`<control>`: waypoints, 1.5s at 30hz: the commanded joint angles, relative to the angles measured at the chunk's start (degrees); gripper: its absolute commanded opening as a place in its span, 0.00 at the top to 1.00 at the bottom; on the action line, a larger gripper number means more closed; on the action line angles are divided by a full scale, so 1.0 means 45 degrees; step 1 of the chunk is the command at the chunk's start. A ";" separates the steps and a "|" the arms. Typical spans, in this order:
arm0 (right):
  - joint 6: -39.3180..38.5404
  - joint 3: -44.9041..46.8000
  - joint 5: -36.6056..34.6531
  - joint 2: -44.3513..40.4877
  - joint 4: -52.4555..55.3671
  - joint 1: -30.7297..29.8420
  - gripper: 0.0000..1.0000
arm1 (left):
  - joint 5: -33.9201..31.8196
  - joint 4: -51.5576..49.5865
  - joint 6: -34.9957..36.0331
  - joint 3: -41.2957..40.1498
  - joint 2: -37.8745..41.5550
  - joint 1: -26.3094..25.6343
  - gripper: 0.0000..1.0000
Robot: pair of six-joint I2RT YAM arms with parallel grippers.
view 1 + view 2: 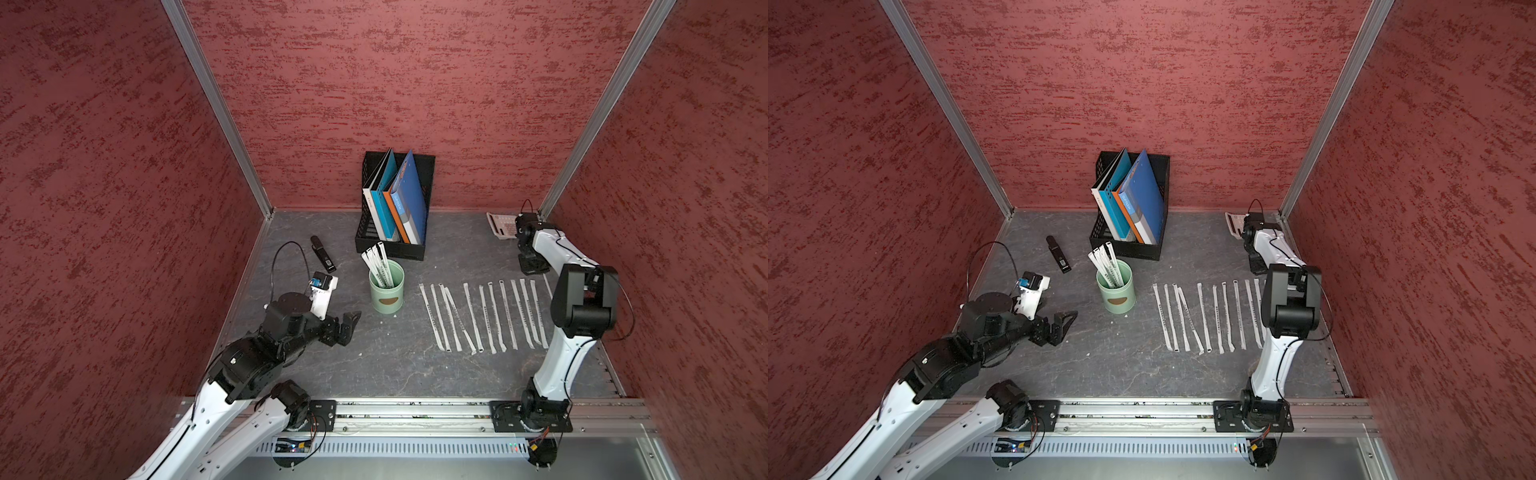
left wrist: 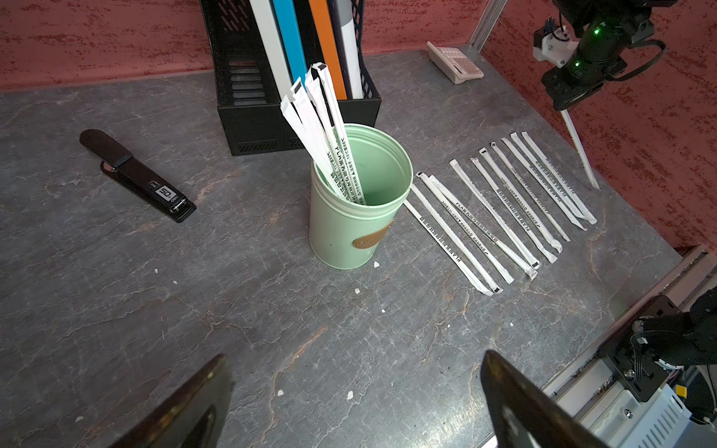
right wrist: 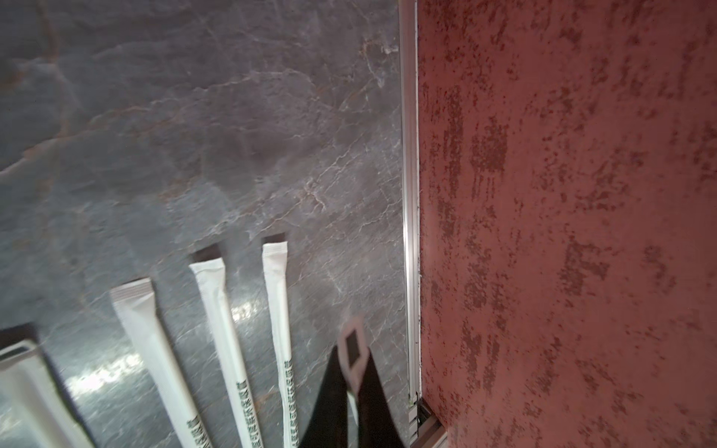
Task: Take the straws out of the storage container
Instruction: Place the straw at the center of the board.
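My right gripper is above a bare part of the table beside the row's last straw point(image 3: 324, 280). Next it needs to go down toward the table there and let go of the held straw's top end.
The mint-green storage container point(image 1: 386, 293) point(image 1: 1116, 291) point(image 2: 357, 225) stands upright mid-table. A few wrapped straws point(image 1: 377, 261) point(image 2: 324, 128) lean out of it toward the back left. Several more straws point(image 1: 486, 316) point(image 1: 1208, 316) point(image 2: 504, 201) lie in a row on the table to its right. My left gripper point(image 1: 348, 327) point(image 2: 355, 355) hangs open and empty to the left of the container, high over bare table. My right gripper point(image 2: 562, 102) point(image 3: 351, 388) is shut on the top end of one straw point(image 2: 580, 151) point(image 3: 351, 349), which hangs down at the right end of the row, near the right wall.
A black mesh file rack point(image 1: 392, 245) with blue and orange folders stands right behind the container. A black stapler point(image 1: 323, 254) lies at the back left. A calculator point(image 1: 500, 224) sits in the back right corner. The red wall point(image 3: 543, 232) is close beside the right gripper.
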State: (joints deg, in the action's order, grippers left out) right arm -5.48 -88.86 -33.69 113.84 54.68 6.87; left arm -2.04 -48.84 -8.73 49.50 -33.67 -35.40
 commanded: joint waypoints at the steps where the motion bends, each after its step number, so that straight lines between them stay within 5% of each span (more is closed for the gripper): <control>1: -0.0144 0.0157 0.0215 0.0601 -0.0710 0.0367 1.00 | -0.0137 0.0150 -0.0014 0.0022 0.0158 0.0058 0.00; 20: 0.0321 0.0275 0.0664 0.2063 -0.0684 0.1088 0.99 | -0.0157 0.0170 -0.0013 0.0001 0.0119 0.0070 0.01; 31: 0.0624 0.0256 0.0791 0.1978 -0.0567 0.1207 0.83 | -0.0127 0.0170 -0.0019 0.0018 0.0201 0.0065 0.01; 39: 0.1228 -0.0048 0.0981 0.0894 -0.0064 0.1205 0.77 | -0.0045 0.0193 -0.0014 0.0031 0.0309 0.0059 0.01; 45: 0.1678 0.0277 0.1520 -0.1824 0.0031 0.0437 0.71 | 0.0030 0.0209 -0.0013 0.0019 0.0373 0.0064 0.01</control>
State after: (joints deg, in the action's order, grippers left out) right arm -0.10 -87.74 -28.51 112.75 53.89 10.81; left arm -2.00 -48.84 -8.73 49.50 -32.64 -35.35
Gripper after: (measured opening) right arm 0.288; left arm 0.994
